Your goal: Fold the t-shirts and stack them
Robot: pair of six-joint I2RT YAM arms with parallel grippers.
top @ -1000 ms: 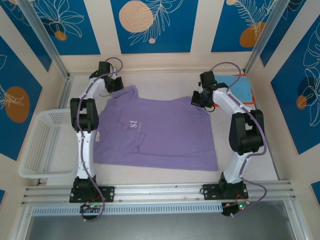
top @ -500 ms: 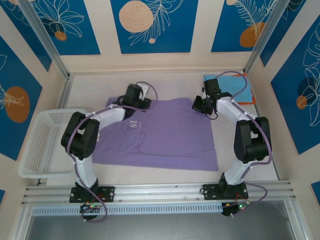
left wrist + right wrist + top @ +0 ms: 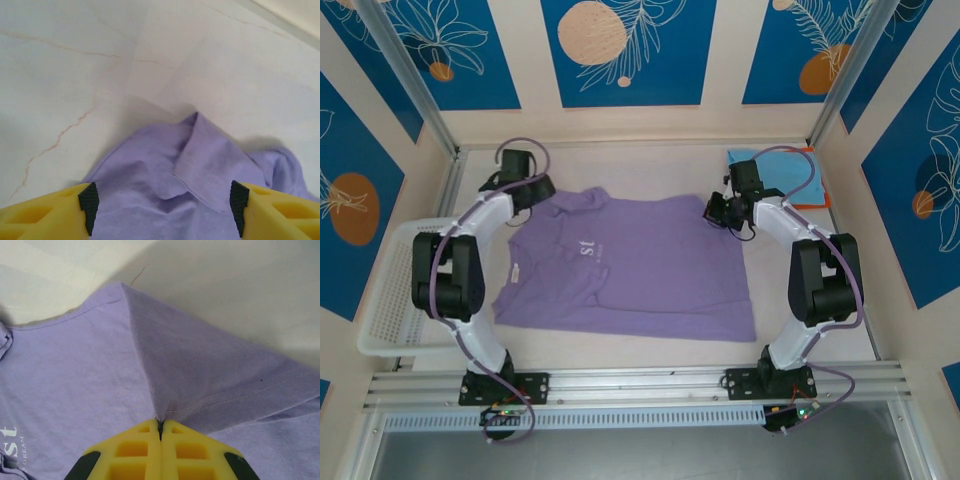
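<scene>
I should lower my left gripper next onto the pointed fold at the sleeve's far edge [image 3: 556, 197] [image 3: 195, 131], since the cloth peaks there and my spread fingers are still above it.
The lavender t-shirt [image 3: 640, 270] lies spread front-up on the table, with white chest lettering [image 3: 585, 250]. My left gripper [image 3: 532, 193] hovers open over its far-left sleeve. In the left wrist view the yellow fingers [image 3: 47, 212] straddle the wrinkled sleeve hem [image 3: 200, 165] without touching it. My right gripper [image 3: 718, 210] is shut on the shirt's bottom hem, at its back-right corner, and in the right wrist view the cloth [image 3: 200, 375] tents up into the closed tips [image 3: 160, 424]. A folded light blue t-shirt [image 3: 790, 172] rests on an orange one [image 3: 823, 197] at the back right.
A white mesh basket [image 3: 405, 285] sits off the table's left edge. The metal frame rail [image 3: 640, 385] runs along the near edge. Bare tabletop [image 3: 650, 165] lies beyond the shirt's collar.
My left arm swung in over the shirt's back edge, then back out left to the sleeve, and the shirt's left shoulder is now spread wider. My right gripper has barely moved and still holds the hem corner.
</scene>
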